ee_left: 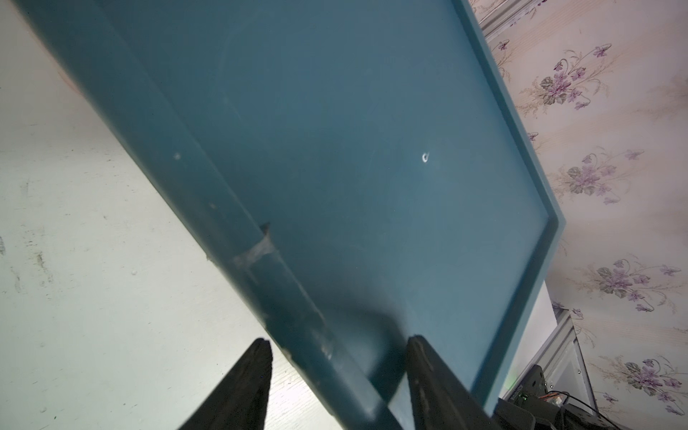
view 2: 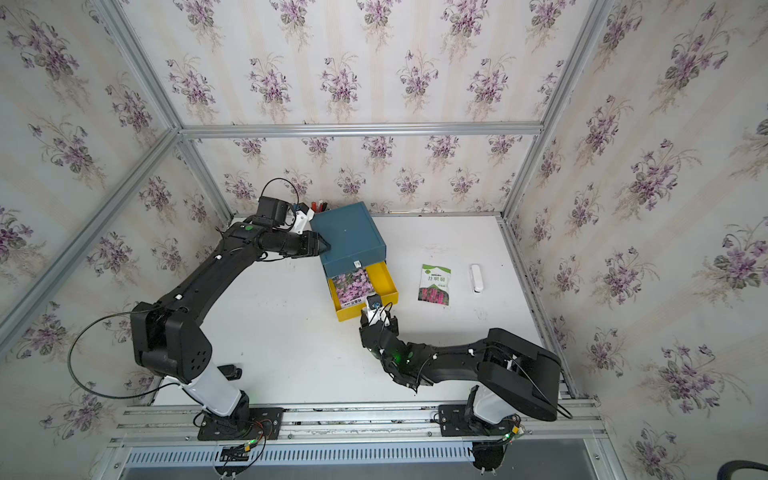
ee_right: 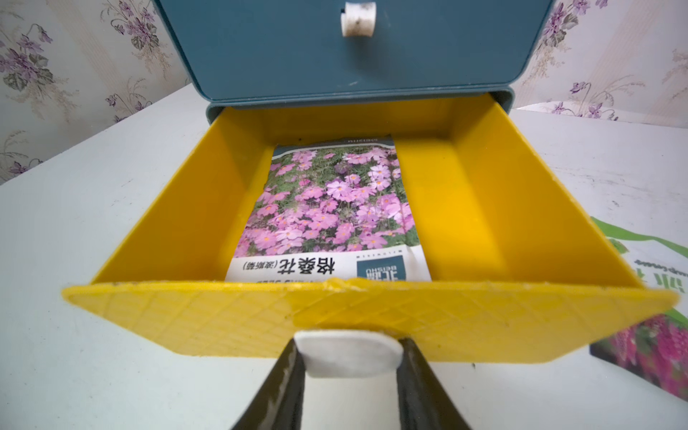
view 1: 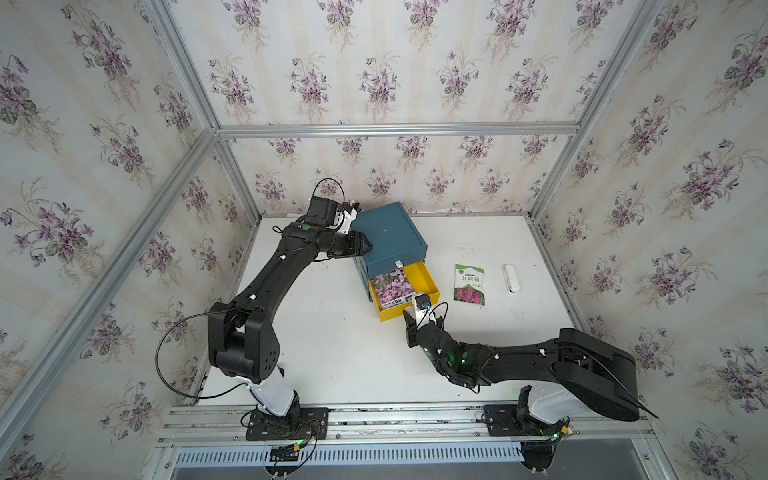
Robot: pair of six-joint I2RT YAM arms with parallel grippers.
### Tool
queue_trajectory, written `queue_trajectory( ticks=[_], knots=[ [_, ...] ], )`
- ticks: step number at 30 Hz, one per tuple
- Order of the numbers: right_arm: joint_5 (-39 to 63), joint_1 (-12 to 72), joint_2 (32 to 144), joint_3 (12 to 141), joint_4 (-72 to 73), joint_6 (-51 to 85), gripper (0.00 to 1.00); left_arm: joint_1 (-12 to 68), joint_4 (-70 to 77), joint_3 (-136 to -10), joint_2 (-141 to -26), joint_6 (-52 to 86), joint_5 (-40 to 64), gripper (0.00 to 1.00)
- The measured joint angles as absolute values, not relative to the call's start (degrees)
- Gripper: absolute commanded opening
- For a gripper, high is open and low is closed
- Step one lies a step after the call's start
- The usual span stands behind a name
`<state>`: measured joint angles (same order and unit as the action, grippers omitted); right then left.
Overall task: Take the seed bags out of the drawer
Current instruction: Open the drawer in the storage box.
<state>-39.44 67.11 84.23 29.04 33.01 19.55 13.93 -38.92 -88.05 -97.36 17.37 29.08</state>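
My right gripper pulls back over the bare tabletop between it and my base and releases the handle next, since the cabinet [view 1: 388, 237] overhangs the flowered bag.
A blue cabinet [view 1: 388, 237] [view 2: 349, 235] stands at the back of the table with its yellow drawer [view 1: 428, 282] [view 2: 384, 280] [ee_right: 484, 208] pulled out. One seed bag [view 1: 390, 286] [view 2: 352, 286] [ee_right: 335, 208], printed with pink flowers, lies flat in the drawer. Another seed bag [view 1: 469, 284] [view 2: 434, 284] [ee_right: 651, 335], green-topped, lies on the table to the drawer's right. My right gripper [view 1: 415, 308] [view 2: 366, 309] [ee_right: 350, 342] is shut on the drawer's white handle [ee_right: 350, 353]. My left gripper [view 1: 368, 245] [view 2: 326, 245] [ee_left: 338, 342] is shut on the cabinet's [ee_left: 335, 130] left top edge.
A small white oblong object [view 1: 511, 277] [view 2: 477, 277] lies right of the loose bag. The closed upper drawer has a white knob [view 1: 399, 264] [ee_right: 359, 18]. Pens [view 2: 318, 205] stand behind the cabinet. Papered walls close in the back and sides.
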Motion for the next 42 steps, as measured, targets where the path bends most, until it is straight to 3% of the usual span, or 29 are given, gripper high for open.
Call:
queue_trajectory(
  ticks=[25, 30, 35, 42],
  knots=[
    [-43.0, 73.5, 76.5, 25.3, 20.9, 28.6, 0.30, 14.3, -38.1, -88.2, -97.9, 17.5, 29.5, 0.61],
    [-43.0, 73.8, 77.5, 25.5, 20.3, 29.7, 0.39, 14.3, -38.1, -88.2, -98.1, 17.5, 29.5, 0.61],
    [-43.2, 73.9, 78.4, 26.4, 19.6, 30.3, 0.58, 14.3, -38.2, -88.3, -98.1, 17.5, 29.5, 0.61],
    [-43.2, 73.9, 78.3, 27.3, 16.8, 32.5, 0.75, 14.4, -38.2, -88.2, -98.0, 17.5, 29.5, 0.61]
  ],
)
